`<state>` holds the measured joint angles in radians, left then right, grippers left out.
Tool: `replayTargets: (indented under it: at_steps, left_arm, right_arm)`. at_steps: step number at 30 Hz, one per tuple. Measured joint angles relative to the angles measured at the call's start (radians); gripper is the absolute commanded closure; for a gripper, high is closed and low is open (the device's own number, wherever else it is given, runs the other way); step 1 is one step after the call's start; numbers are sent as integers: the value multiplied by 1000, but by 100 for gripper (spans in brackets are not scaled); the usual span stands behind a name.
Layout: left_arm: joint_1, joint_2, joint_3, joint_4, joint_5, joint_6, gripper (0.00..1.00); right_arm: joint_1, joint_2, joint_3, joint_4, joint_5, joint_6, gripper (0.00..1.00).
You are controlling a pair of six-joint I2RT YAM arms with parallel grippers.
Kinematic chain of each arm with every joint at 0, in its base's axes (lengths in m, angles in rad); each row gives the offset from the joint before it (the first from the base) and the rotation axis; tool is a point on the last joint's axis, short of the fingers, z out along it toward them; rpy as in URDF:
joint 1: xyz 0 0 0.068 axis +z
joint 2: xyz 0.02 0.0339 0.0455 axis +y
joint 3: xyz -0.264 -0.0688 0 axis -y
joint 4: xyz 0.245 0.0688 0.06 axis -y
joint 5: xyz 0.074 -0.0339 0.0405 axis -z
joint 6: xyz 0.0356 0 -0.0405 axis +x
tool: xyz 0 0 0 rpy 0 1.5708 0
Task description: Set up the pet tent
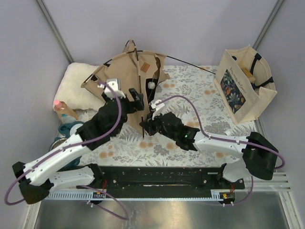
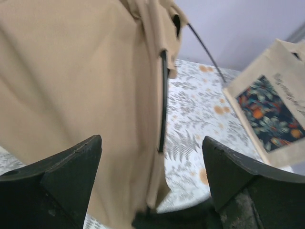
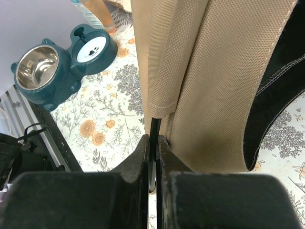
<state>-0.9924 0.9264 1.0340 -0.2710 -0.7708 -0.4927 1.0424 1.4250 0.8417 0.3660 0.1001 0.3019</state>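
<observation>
The tan sleeve (image 1: 139, 75) (image 2: 156, 31) is still ahead of the open fingers, so I will move my left gripper outward toward the brown label to close on it.
The pet tent (image 1: 125, 71) of tan canvas stands half-raised at the back middle of the table, with a brown label (image 1: 144, 67), a white pom-pom (image 1: 151, 85) and thin black poles sticking out. My left gripper (image 1: 137, 98) is open at the tent's front face. In the left wrist view its fingers (image 2: 71, 171) stand wide apart, with loose canvas (image 2: 71, 81) and a black pole (image 2: 163, 100) ahead of them. My right gripper (image 3: 152, 143) is shut on a thin black pole (image 3: 154, 126) at the canvas hem, beside the dark lining (image 3: 281, 86).
A beige tote bag (image 1: 245, 86) with a floral print stands at the back right. A white fluffy cushion (image 1: 74, 86) lies at the back left. Near the left edge are a bottle (image 1: 63, 109) and a teal double pet bowl (image 3: 57, 67). A floral cloth (image 1: 200, 95) covers the table.
</observation>
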Motion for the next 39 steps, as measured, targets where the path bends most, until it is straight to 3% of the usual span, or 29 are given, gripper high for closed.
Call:
replayTargets:
  at_steps: [7,14,20,24,28,30,31,33,35,39]
  left_arm:
    - [262,190,66,18,197,6,15]
    - [320,241,163,19,289,29,19]
    - [340,293,234,13,313,55,46]
    - [359,363,291,-32,314,59,74]
    - [366,416,315,-60,315,69,91]
    - [366,431,329,-79,315,75,100]
    - [365,436,338,-84,317,78,100]
    - [364,444,355,-97,319,87,100]
    - [364,446,365,-99,318,111,100]
    - [370,446,370,-103,318,192,100]
  right_arm:
    - [46,0,5,-47,67,-39,100]
    - [82,33,5,-75,127,-87,100]
    - [97,52,5,-95,154,-113,98]
    - [101,52,5,-104,172,-123,97]
    - [103,52,5,-117,178,-127,92]
    - [103,52,5,-129,180,-130,83]
    - [103,52,5,-129,180,-132,78]
    - [103,49,9,-132,180,-135,55]
    - [105,28,12,-158,180,-144,38]
    - [109,-61,19,-220,190,-149,20]
